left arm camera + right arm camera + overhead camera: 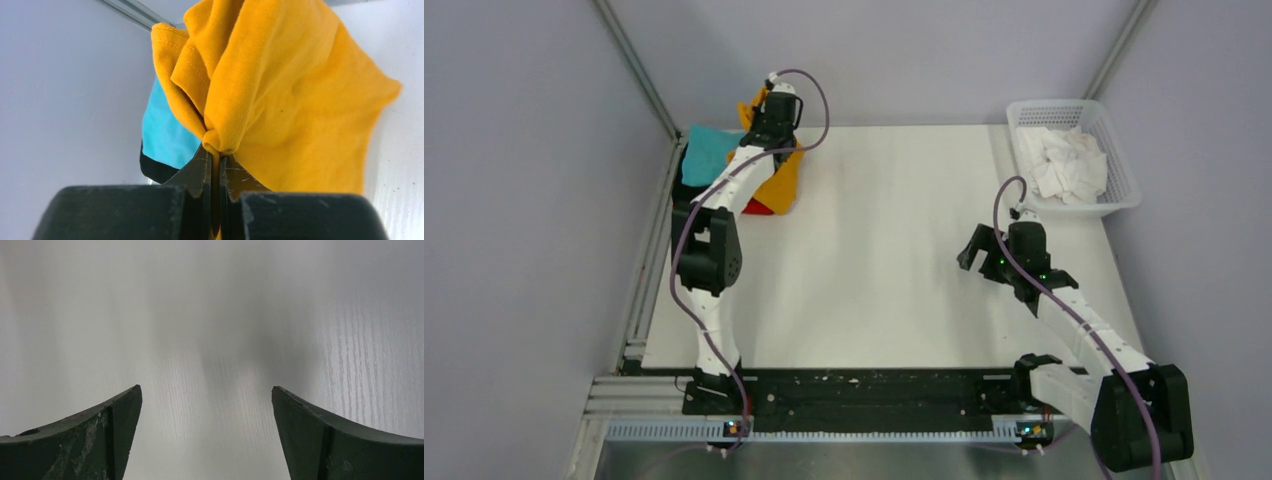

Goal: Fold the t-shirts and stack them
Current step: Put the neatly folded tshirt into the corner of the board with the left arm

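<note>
The orange t-shirt is still hanging mostly beside the teal one. So I will next swing my left gripper to the left in the top view, over the teal t-shirt (707,155) (168,133).
The mustard-orange t-shirt (782,185) hangs bunched at the table's far left corner. My left gripper (772,112) is shut on a fold of it and holds it up; in the left wrist view the cloth (280,95) is pinched between the closed fingertips (206,165). Behind it lies the folded teal t-shirt (707,155) with a black t-shirt (156,171) under its edge. A red t-shirt (756,207) peeks out beneath the orange cloth. My right gripper (980,258) is open and empty over bare table at the right (206,390).
A white plastic basket (1124,165) holding crumpled white cloth (1059,163) stands at the far right corner. Grey walls and metal rails (639,70) close in the table's back and left side. The white tabletop (884,260) lies between the arms.
</note>
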`<state>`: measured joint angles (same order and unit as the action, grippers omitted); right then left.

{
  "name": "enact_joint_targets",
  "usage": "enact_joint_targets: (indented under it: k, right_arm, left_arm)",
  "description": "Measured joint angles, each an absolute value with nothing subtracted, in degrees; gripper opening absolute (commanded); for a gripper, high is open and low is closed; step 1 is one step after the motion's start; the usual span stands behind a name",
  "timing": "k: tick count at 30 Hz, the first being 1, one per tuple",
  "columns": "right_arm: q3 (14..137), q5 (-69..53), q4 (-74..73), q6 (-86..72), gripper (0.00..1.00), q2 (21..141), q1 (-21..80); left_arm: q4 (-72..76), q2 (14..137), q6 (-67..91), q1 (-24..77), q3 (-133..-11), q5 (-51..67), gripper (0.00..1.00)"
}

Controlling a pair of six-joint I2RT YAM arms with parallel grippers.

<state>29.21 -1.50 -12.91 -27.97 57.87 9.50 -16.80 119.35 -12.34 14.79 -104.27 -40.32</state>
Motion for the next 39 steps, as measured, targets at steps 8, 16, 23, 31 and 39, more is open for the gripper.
enact_joint_targets:
  k: [8,16,23,31,39]
  right_arm:
    - [29.21,-1.13,-12.91,-27.97,0.99,57.87,9.50]
    - [29.21,-0.80,-12.91,-27.94,0.99,57.87,9.50]
    - [29.21,0.43,-12.86,-27.97,0.99,58.30,9.50]
    - [29.21,0.97,-12.86,-27.97,0.98,60.97,9.50]
    - [29.21,1.52,-12.80,-28.03,0.98,61.91,9.50]
  left_arm:
    - [-17.02,115.31,-13.02,13.72,-105.27,-38.96,0.00]
    - [-17.17,113.60,-13.02,13.56,-107.48,-37.47,0.00]
    - [-17.15,113.60,-12.86,11.57,-110.78,-36.42,0.00]
    - [-17.26,114.04,-12.16,7.25,-111.66,-32.36,0.00]
    - [-17.10,118.67,-13.47,3.14,-112.42,-28.25,0.00]
